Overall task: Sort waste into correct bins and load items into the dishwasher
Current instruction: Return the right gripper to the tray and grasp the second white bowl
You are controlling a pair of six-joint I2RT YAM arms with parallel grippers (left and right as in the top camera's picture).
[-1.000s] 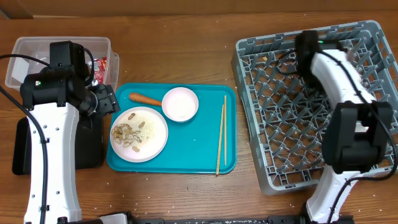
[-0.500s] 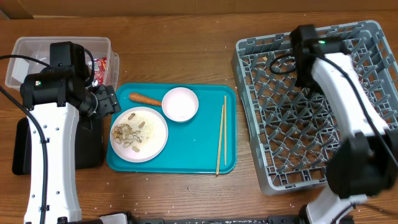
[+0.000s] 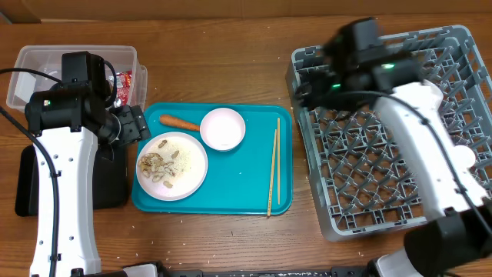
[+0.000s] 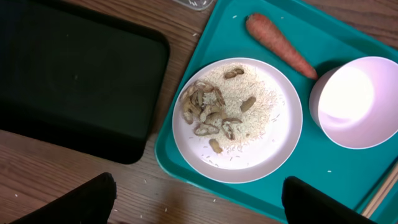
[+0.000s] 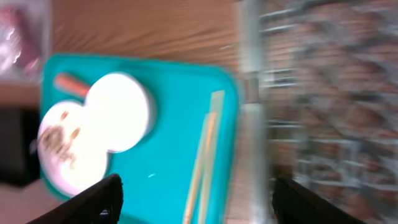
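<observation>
My right gripper needs to go across and down next, onto the bowl's rim facing the chopsticks, because that rim is below it and to its left in the overhead view.
A white-pink plate (image 3: 184, 175) with beige shell scraps (image 3: 157, 165) sits on the teal tray (image 3: 231, 192), with a carrot (image 3: 178, 121), one white-pink bowl (image 3: 223, 128) and chopsticks (image 3: 273, 165). The red wrapper (image 3: 125, 82) lies in the clear tub (image 3: 46, 58). The black tray (image 3: 111, 181) is mostly under my left arm. My left gripper (image 4: 199, 202) is open and empty above the plate's near edge (image 4: 267, 149). My right gripper (image 5: 196, 196) is open and empty over the grey dish rack's (image 3: 369, 154) left rim, near the chopsticks (image 5: 205, 149). No tissue shows, but white dishes lie in the rack, partly hidden by my right arm.
The right wrist view is motion-blurred. The rack fills the right side of the table. Bare wood lies between the teal tray and the rack and along the table's back edge. Rice grains are scattered on the plate and the wood.
My right arm has swung left from over the rack's back part to its left rim, toward the teal tray. My left arm and all objects have not moved.
</observation>
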